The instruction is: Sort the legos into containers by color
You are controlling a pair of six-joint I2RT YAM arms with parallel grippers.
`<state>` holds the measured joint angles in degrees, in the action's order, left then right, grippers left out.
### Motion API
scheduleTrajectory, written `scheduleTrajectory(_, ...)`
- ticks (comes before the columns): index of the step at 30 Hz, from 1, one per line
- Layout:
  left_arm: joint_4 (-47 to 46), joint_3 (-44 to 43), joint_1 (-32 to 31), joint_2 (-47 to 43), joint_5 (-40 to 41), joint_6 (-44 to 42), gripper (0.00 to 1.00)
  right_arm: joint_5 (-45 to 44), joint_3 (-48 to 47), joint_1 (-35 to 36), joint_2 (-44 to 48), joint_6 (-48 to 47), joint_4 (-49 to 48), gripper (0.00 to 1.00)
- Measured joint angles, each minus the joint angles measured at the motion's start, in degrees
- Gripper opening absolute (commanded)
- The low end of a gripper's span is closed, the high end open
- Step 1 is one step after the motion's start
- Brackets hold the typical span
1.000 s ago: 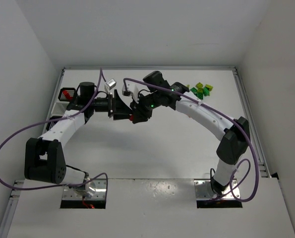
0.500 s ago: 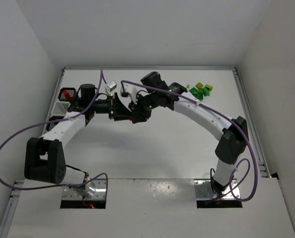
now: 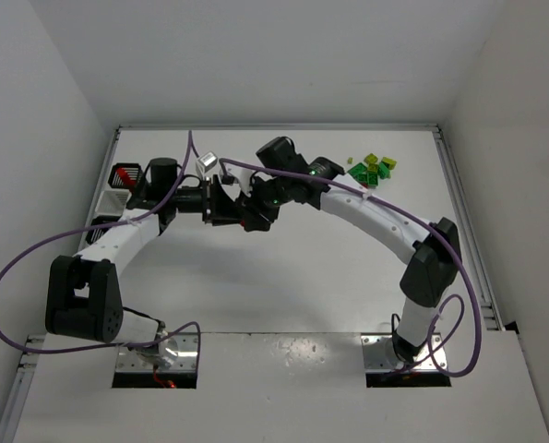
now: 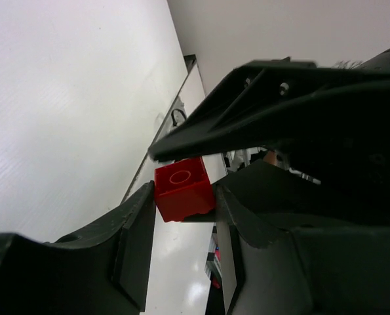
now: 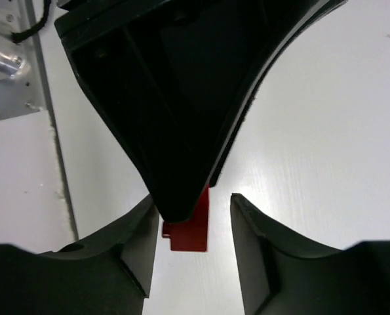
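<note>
Next, the left gripper pulls away from the right gripper and turns fingers-down over the black bin at the back (image 3: 125,176), because that bin holds red legos.
A red lego (image 4: 181,190) sits pinched between my left gripper's (image 4: 185,197) fingertips, above the table. In the top view my left gripper (image 3: 226,205) and right gripper (image 3: 247,213) meet tip to tip at the table's back middle. My right gripper (image 5: 195,216) is open, its fingers either side of the same red lego (image 5: 189,230) with a gap on the right; a left finger (image 5: 181,118) covers the lego's top. Green and yellow-green legos (image 3: 371,168) lie in a pile at the back right. A black bin (image 3: 124,173) holding red legos stands at the back left.
A white bin (image 3: 111,197) sits just in front of the black one along the left edge. Purple cables loop over both arms. White walls close in the table at the back and both sides.
My right gripper has moved left and closed in on the left gripper's tips. The left arm has barely moved.
</note>
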<state>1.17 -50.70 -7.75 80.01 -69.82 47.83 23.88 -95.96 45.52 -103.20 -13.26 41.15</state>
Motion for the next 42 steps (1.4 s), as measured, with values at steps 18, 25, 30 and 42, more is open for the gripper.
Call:
scheduleTrajectory(18, 37.8, -37.5, 20.7, 12.9, 22.9, -37.5, 0.0, -13.1, 26.7, -11.1, 22.6, 1.9, -7.1, 0.63)
scheduleTrajectory(25, 43.1, -50.0, 29.4, 21.4, 39.1, -44.9, 0.0, -15.4, 30.3, -17.3, 15.1, 5.7, -7.5, 0.63)
scheduleTrajectory(30, 44.9, -54.8, 31.5, 27.1, 46.4, -47.7, 0.0, -15.5, 30.2, -22.0, 12.9, 7.6, -7.5, 0.63)
scheduleTrajectory(42, 46.1, -56.9, 31.5, 34.6, 55.1, -48.9, 0.23, -14.8, 29.2, -28.3, 11.8, 8.6, -6.2, 0.65)
